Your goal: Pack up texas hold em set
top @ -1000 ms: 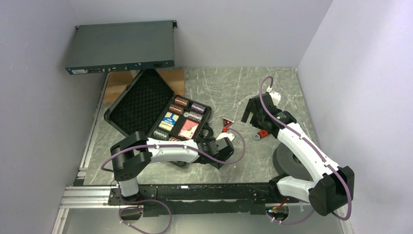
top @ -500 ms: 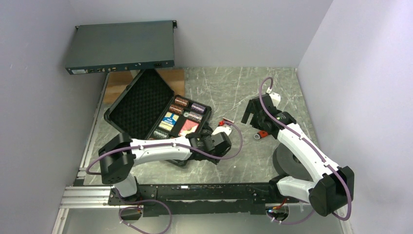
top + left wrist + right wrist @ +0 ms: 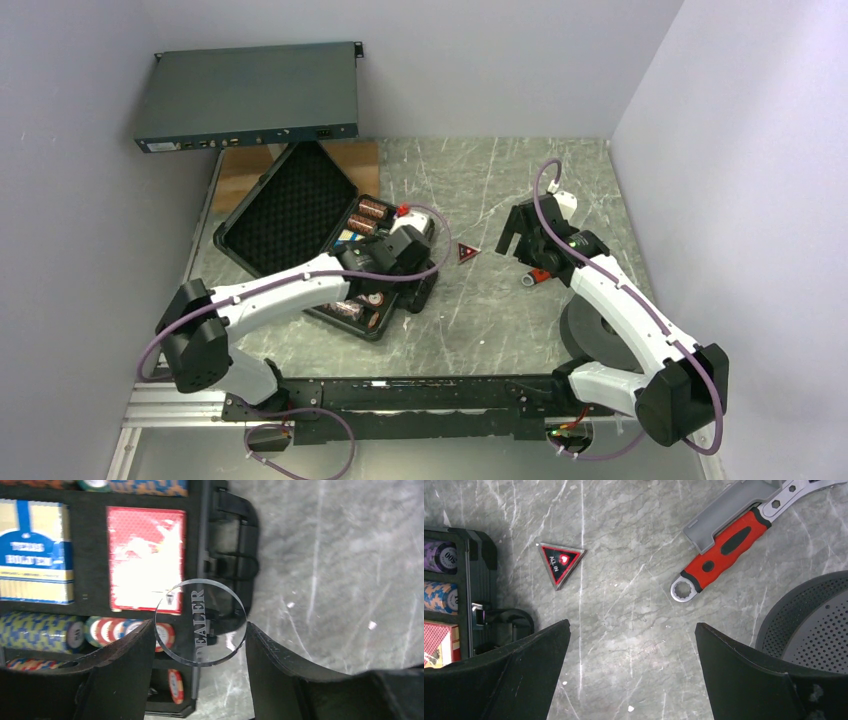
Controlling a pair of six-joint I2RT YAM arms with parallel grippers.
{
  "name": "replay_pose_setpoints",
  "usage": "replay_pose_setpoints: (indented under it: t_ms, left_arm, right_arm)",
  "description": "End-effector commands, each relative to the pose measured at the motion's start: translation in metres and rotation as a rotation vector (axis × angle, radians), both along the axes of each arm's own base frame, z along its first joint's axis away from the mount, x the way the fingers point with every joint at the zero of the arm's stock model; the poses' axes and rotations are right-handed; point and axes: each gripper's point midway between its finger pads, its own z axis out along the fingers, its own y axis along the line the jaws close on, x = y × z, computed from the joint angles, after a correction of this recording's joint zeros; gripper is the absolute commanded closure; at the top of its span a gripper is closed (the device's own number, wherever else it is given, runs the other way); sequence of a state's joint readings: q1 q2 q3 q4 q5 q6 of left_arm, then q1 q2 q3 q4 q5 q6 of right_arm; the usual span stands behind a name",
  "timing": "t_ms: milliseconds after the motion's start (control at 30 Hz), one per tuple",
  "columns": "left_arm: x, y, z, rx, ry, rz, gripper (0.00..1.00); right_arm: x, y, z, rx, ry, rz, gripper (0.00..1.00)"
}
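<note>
I should next move my left gripper over to the flat blue and yellow card box (image 3: 350, 238) (image 3: 32, 555), which is to the left and slightly further up from my gripper in the top view, then lower the disc and let it go.
The black case (image 3: 285, 215) lies open, foam lid tipped back. Its tray holds a red card box (image 3: 145, 560), a blue and yellow card box (image 3: 32, 555) and rolls of striped chips (image 3: 40, 632). My left gripper (image 3: 402, 243) hovers over the tray's right edge. In the left wrist view it (image 3: 200, 630) is shut on a clear round "DEALER" disc (image 3: 200, 622), held by its rim above the case handle (image 3: 232, 540). My right gripper (image 3: 632, 625) is open and empty above bare table. A red and black triangular "ALL IN" marker (image 3: 560, 562) lies on the table beside the case.
A red-handled wrench (image 3: 719, 562) lies to the right of the marker, also in the top view (image 3: 538, 277). A grey perforated round disc (image 3: 814, 625) sits at the right. A dark-grey rack unit (image 3: 250, 97) stands at the back left.
My left arm has swung from in front of the case back over the tray's right side, with the clear disc in it. The right arm has barely moved.
</note>
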State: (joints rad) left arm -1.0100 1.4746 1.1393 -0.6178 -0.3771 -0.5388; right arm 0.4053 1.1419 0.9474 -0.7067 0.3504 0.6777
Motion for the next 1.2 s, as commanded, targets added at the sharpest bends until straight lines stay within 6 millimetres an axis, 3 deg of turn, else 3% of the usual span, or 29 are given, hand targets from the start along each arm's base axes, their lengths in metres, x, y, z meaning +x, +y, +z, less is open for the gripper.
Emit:
replay_pose_setpoints:
  t_ms: [0, 233, 567, 1167]
  left_arm:
    - [0.022, 0.026, 0.015, -0.026, -0.042, 0.063, 0.56]
    - [0.054, 0.067, 0.021, -0.020, -0.069, 0.167, 0.56]
    - [0.089, 0.109, 0.020, 0.006, -0.076, 0.265, 0.56]
    - [0.120, 0.133, -0.014, 0.046, -0.002, 0.300, 0.55]
  right_arm:
    - [0.002, 0.003, 0.007, 0.032, -0.030, -0.001, 0.00]
    - [0.001, 0.007, 0.005, 0.047, -0.018, 0.015, 0.00]
    - [-0.003, 0.009, -0.001, 0.056, -0.002, 0.019, 0.00]
    - [-0.005, 0.005, -0.004, 0.039, 0.004, 0.015, 0.00]
